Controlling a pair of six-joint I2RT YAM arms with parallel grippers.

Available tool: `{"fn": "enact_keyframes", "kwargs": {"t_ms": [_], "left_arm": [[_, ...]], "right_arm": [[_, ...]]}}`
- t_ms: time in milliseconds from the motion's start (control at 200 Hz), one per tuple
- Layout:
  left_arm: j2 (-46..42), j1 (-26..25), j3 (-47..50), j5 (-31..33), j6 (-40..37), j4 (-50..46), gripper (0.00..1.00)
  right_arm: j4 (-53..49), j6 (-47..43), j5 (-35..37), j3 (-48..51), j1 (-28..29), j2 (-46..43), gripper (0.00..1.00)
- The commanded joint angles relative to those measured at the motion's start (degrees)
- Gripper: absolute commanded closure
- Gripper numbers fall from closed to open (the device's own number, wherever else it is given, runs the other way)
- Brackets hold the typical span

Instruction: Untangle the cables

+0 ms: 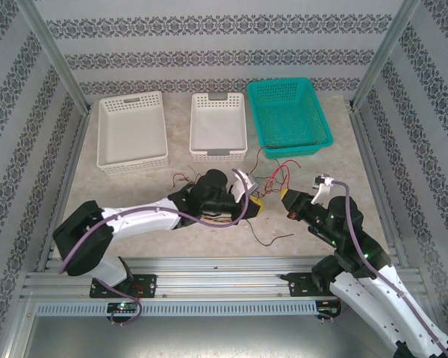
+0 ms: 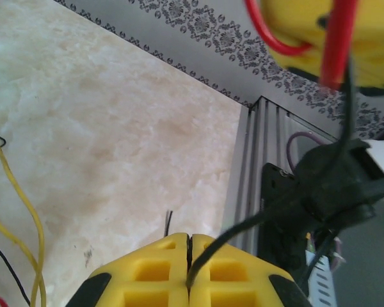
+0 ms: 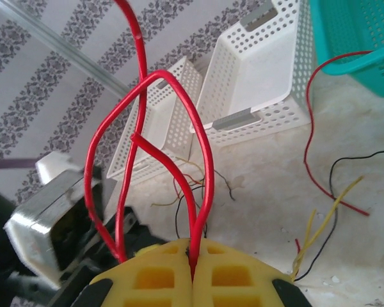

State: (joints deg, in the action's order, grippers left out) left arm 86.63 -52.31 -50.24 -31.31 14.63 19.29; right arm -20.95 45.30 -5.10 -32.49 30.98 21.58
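Note:
I will move my right gripper outward over the inside of the teal basket next and let go of the looped cable, because another red cable already hangs over the basket's rim.
The cables are thin red, yellow and black wires spread on the table between the two grippers (image 1: 278,176). My left gripper (image 2: 189,238) is shut on a black cable (image 2: 265,215) that runs up and to the right from its yellow jaws. In the top view the left gripper (image 1: 254,206) sits just left of the right gripper (image 1: 287,200). My right gripper (image 3: 193,244) is shut on a red cable (image 3: 205,160) whose loops rise above the jaws. Loose yellow cables (image 3: 320,230) and a further red cable (image 3: 308,128) lie on the table beyond it.
Along the back stand two white baskets (image 1: 132,133) (image 1: 218,127) and a teal basket (image 1: 287,115). A small wire tangle (image 1: 183,179) lies left of the left wrist. A black wire (image 1: 272,239) trails near the front rail (image 1: 209,276).

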Motion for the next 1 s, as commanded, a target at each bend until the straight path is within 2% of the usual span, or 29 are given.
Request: {"fn": "enact_keyframes", "kwargs": {"t_ms": [0,185,440,679,794,879,994], "left_arm": [[-6.8,0.8,2.2,-2.0,2.1,1.8,1.00],[-18.7,2.2,4.0,-2.6,2.4,-6.1,1.00],[-30.5,6.5,0.3,-2.1,0.9,-19.0,1.00],[-31.1,10.3,-8.1,0.4,-3.5,-28.3,1.00],[-29.5,13.4,-11.4,0.8,-4.4,-29.1,1.00],[-28.5,15.3,-13.1,1.0,-4.8,-28.6,1.00],[-27.5,16.6,-14.8,0.0,-7.5,-30.2,1.00]], "right_arm": [[-2.0,0.7,4.9,-0.3,-0.4,-0.8,1.00],[-5.3,1.2,10.3,1.7,-2.9,-0.2,1.00],[-4.9,1.8,8.7,6.8,-10.9,2.1,1.00],[-1.4,-0.4,3.1,8.4,-14.1,2.0,1.00],[-3.6,-3.2,4.4,4.2,-14.1,3.5,1.00],[-4.8,-5.1,5.0,-0.3,-14.5,8.2,1.00],[-4.3,-6.9,2.0,-8.5,-16.5,20.6,1.00]]}}
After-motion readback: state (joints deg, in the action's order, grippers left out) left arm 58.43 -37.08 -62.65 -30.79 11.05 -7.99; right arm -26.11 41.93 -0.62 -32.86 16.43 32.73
